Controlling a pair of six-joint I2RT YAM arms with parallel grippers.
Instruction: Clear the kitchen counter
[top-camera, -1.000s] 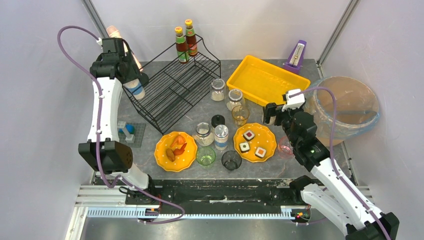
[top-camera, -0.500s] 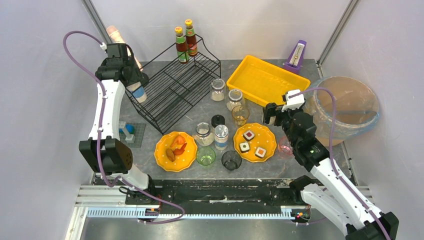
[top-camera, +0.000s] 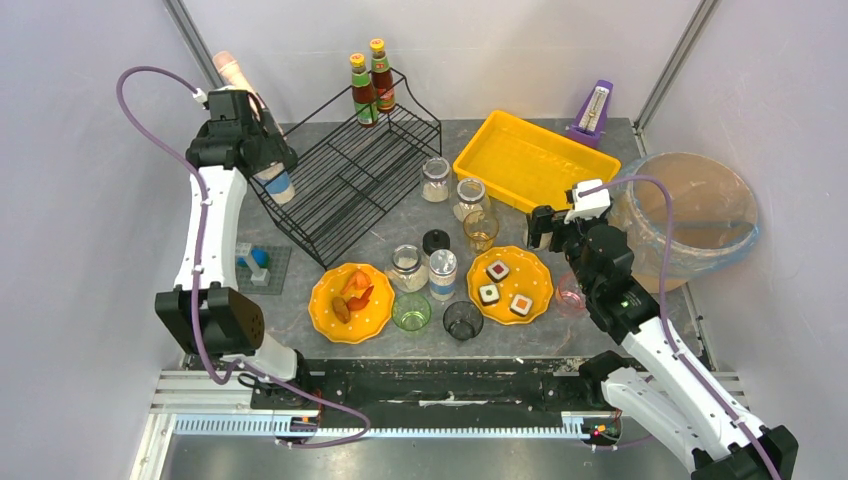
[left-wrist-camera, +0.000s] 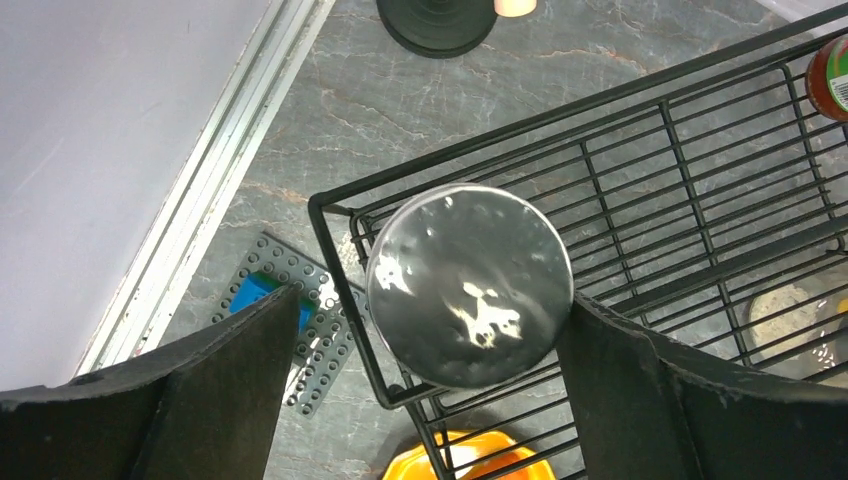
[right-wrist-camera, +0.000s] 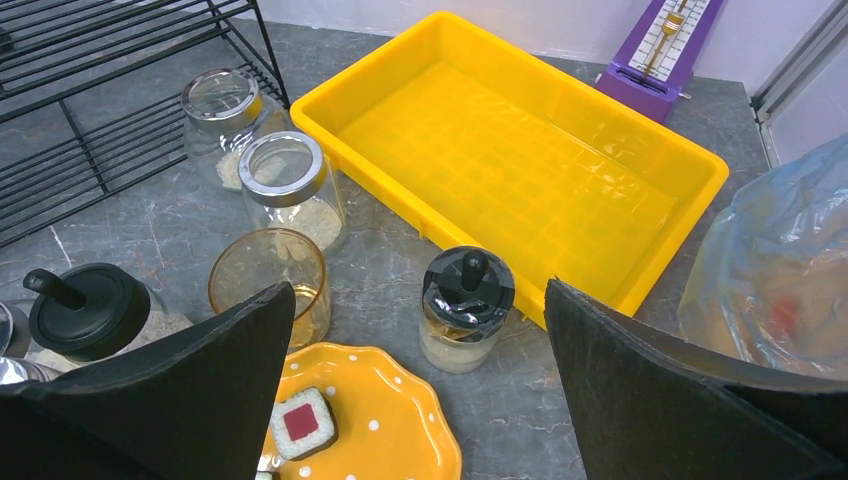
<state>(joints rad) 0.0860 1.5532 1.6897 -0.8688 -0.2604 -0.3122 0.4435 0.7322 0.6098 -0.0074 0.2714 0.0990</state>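
My left gripper will next lift, swing across and go down over the can by the green glass (top-camera: 443, 264), as the can is to its right in the top view.
The dark-grey kitchen counter (top-camera: 390, 230) carries jars, glasses and two orange plates. My left gripper (top-camera: 272, 165) hangs over the left corner of the black wire rack (top-camera: 350, 170). In the left wrist view the left gripper (left-wrist-camera: 428, 300) is open. A silver-lidded can with a blue label (left-wrist-camera: 470, 285) stands between the fingers, close to the right finger (left-wrist-camera: 640, 400). It also shows in the top view (top-camera: 280, 187). My right gripper (top-camera: 545, 228) is open above a small jar with a black knob lid (right-wrist-camera: 467, 310), not touching it (right-wrist-camera: 420, 290).
Two sauce bottles (top-camera: 370, 85) stand on the rack's back. The yellow tray (top-camera: 520, 155), a purple metronome (top-camera: 595, 110) and a bag-lined bin (top-camera: 695, 210) are at the right. Plates (top-camera: 350, 300) (top-camera: 510, 285), glasses and jars crowd the middle. A grey baseplate (top-camera: 260, 265) lies left.
My left wrist and the blue-labelled can have shifted slightly down, toward the rack corner. The right arm has not moved.
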